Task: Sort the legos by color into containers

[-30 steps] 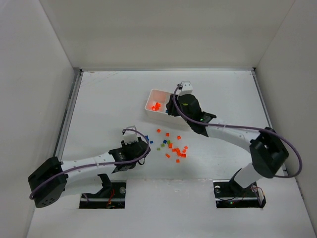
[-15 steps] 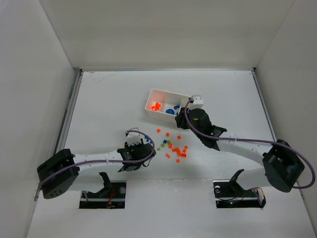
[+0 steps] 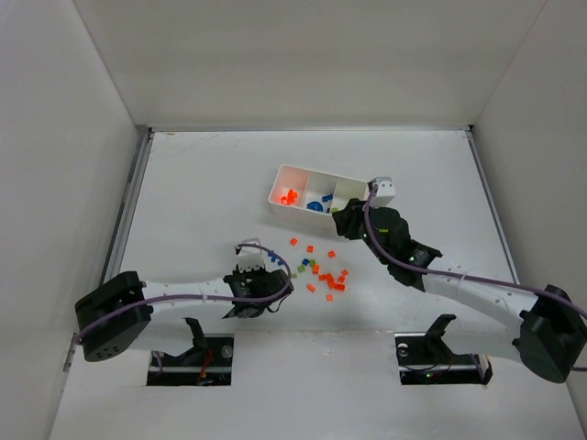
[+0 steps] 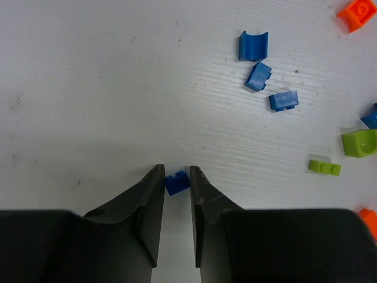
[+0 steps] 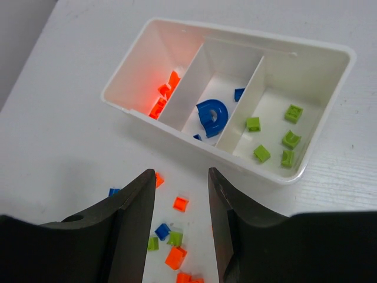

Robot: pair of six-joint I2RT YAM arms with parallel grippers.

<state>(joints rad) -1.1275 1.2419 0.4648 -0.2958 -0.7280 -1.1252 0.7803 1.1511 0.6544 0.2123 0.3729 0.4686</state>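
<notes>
The robot's left gripper will rise and move outward to release over the tray's middle section of blue pieces, as that section is outward and to the right in the top view.
My left gripper (image 4: pixel 176 171) is closed on a small blue lego (image 4: pixel 177 183) that sits on the table; both fingers touch its sides. It lies left of the lego pile in the top view (image 3: pixel 267 275). Three more blue legos (image 4: pixel 258 75) lie just ahead of it. My right gripper (image 5: pixel 181 174) is open and empty, hovering above loose orange-red (image 5: pixel 181 204), blue (image 5: pixel 162 230) and green (image 5: pixel 175 238) legos, just in front of the white tray (image 5: pixel 177 127). The tray's compartments hold orange-red (image 5: pixel 162 100), blue (image 5: pixel 211 116) and green (image 5: pixel 259 153) pieces.
The loose pile (image 3: pixel 321 270) lies between the two arms, near side of the tray (image 3: pixel 278 183). Green pieces (image 4: pixel 359 142) and an orange one (image 4: pixel 356 13) lie to the right of my left gripper. White walls enclose the table.
My right arm has pulled back from over the tray toward the right and near side, uncovering the middle compartment and part of the right one. My left arm has crept right toward the blue legos.
</notes>
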